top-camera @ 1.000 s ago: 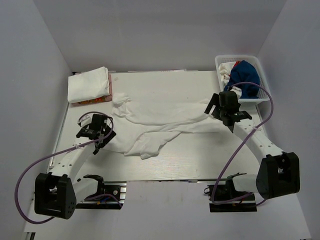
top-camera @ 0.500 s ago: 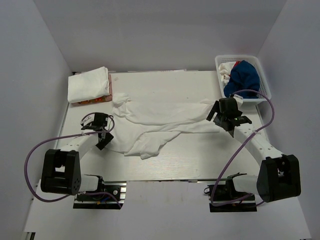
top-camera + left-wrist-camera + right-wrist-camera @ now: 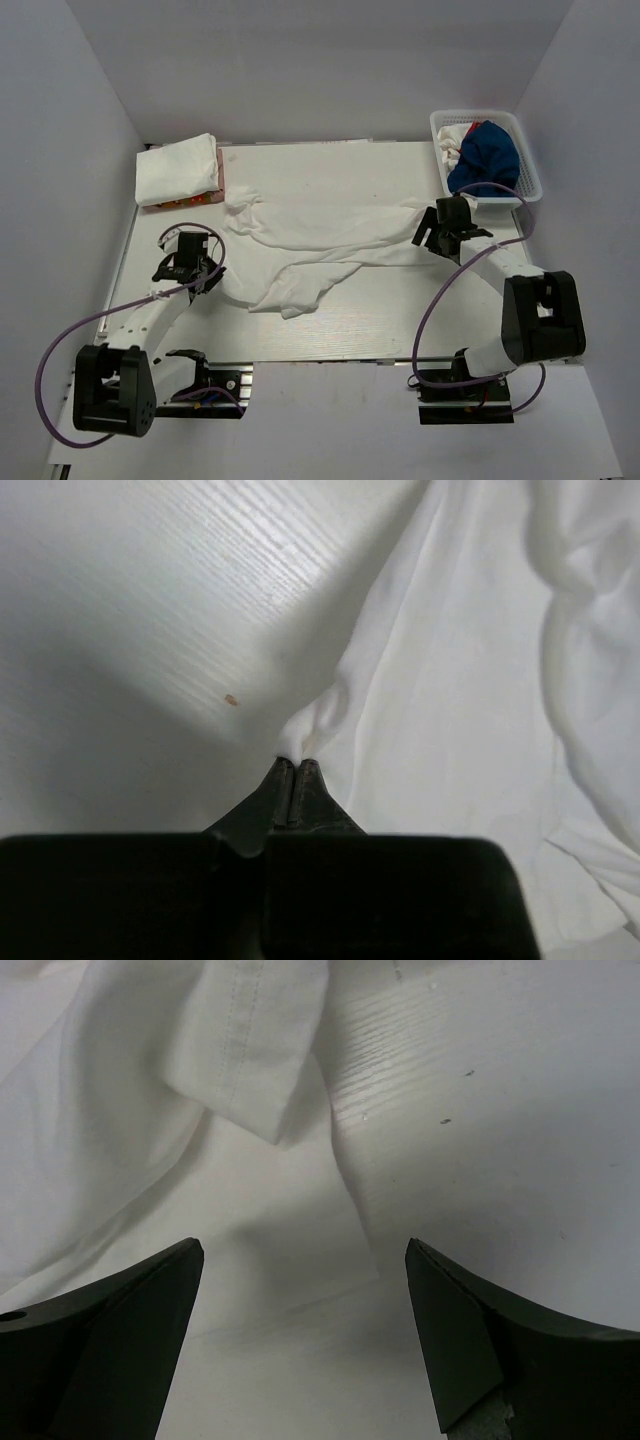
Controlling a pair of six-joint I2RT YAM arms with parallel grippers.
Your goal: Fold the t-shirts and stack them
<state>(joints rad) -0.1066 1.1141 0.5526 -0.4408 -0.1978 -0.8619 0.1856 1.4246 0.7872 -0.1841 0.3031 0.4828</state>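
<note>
The flat cloth's corner already lies between my open fingers, short of the hemmed sleeve [image 3: 250, 1040], so my right gripper lowers onto it and closes next.
A crumpled white t-shirt [image 3: 320, 235] lies spread across the middle of the table. At its left edge my left gripper [image 3: 205, 268] is shut on a small pinch of the white cloth [image 3: 318, 720], which puckers up just past the closed fingertips [image 3: 297, 764]. My right gripper [image 3: 425, 232] stands open low over the shirt's right end. A hemmed sleeve [image 3: 250, 1040] and flat cloth lie between and ahead of its jaws [image 3: 305, 1250]. A folded white t-shirt [image 3: 177, 170] sits at the back left.
A white lattice basket [image 3: 525, 160] at the back right holds a royal blue tee [image 3: 488, 152] and white cloth. Under the folded shirt a reddish edge [image 3: 185, 202] shows. Grey walls close in on both sides and at the back.
My left gripper has shut on the shirt's left edge. The right gripper has come down over the shirt's right end, still open.
</note>
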